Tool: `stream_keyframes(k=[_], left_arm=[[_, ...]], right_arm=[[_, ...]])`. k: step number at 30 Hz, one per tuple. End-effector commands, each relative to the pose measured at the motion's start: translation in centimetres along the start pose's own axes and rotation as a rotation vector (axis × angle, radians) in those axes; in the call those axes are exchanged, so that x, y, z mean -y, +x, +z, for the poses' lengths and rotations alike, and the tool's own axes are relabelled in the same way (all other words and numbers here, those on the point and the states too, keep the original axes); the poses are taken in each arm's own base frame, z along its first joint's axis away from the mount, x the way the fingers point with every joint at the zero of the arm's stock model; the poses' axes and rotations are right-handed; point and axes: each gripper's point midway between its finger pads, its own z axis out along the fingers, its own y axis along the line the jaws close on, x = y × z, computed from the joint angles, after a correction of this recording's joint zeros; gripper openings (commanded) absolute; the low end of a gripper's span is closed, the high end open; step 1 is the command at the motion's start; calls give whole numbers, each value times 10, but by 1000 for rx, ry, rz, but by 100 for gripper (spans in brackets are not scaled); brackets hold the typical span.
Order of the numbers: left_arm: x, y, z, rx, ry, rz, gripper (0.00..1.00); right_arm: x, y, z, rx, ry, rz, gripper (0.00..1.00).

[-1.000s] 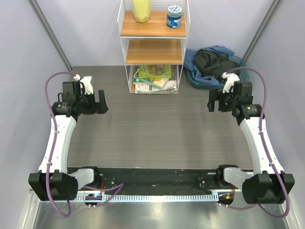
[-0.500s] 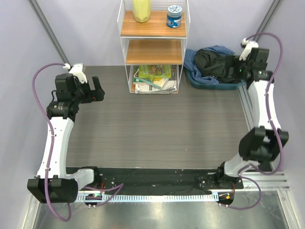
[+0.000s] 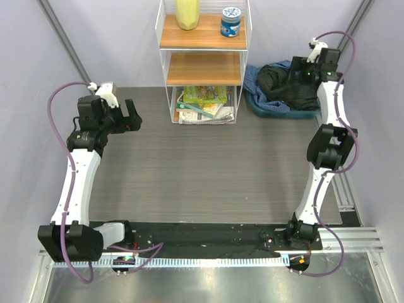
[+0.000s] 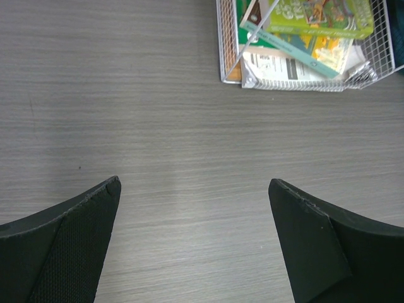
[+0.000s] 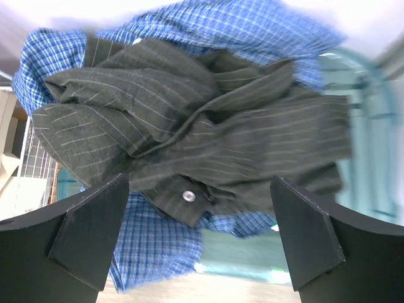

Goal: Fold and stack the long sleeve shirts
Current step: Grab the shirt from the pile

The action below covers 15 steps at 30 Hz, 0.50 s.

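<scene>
My right gripper shifts toward the shelf next and lowers to the charcoal shirt's bunched fold, because that fold lies uncovered on top of the blue shirt (image 3: 255,80).
The dark charcoal pinstriped shirt (image 3: 280,84) lies crumpled on top of the blue patterned shirt (image 3: 255,80) in a teal basin (image 3: 278,112) at the back right of the table. In the right wrist view the charcoal shirt (image 5: 208,132) fills the middle, the blue shirt (image 5: 158,246) shows under and behind it. My right gripper (image 5: 199,237) is open and empty, hanging just above the pile; it also shows in the top view (image 3: 302,77). My left gripper (image 3: 131,117) is open and empty above bare table at the left; it also shows in the left wrist view (image 4: 194,235).
A white wire shelf (image 3: 203,60) stands at the back middle, with a yellow bottle (image 3: 187,12) and a blue-lidded jar (image 3: 231,21) on top and books (image 3: 205,104) at the bottom. The dark wood-grain table (image 3: 208,170) spreads between the arms.
My right arm has swung from the table's right side to the back, over the basin of shirts. My left gripper has shifted back and slightly left.
</scene>
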Motion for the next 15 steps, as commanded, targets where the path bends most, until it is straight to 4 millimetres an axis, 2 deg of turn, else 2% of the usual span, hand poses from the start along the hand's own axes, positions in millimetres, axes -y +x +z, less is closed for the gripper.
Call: stream_keyframes(k=[1, 3, 4, 7, 8, 10, 11, 12, 15], left_arm=[[-4, 4, 11, 3, 3, 5, 100], [-4, 10, 15, -18, 7, -3, 100], [-5, 13, 18, -33, 6, -10, 100], [-3, 18, 22, -55, 19, -21, 100], [-4, 19, 24, -59, 16, -24, 100], [-3, 20, 25, -64, 20, -25, 100], [-4, 20, 25, -65, 19, -21, 100], [-3, 20, 25, -66, 22, -18, 100], [-5, 21, 27, -70, 19, -9, 100]], right_arm=[[-61, -40, 4, 119, -111, -61, 100], [-67, -38, 12, 126, -77, -90, 100], [-81, -36, 22, 136, -82, -110, 100], [-80, -42, 36, 180, 3, -126, 100], [-78, -34, 47, 171, 25, -123, 100], [-74, -40, 54, 197, 72, -113, 100], [-71, -29, 64, 179, 80, -110, 100], [-70, -35, 65, 192, 84, -112, 100], [-70, -23, 78, 177, 81, -106, 100]])
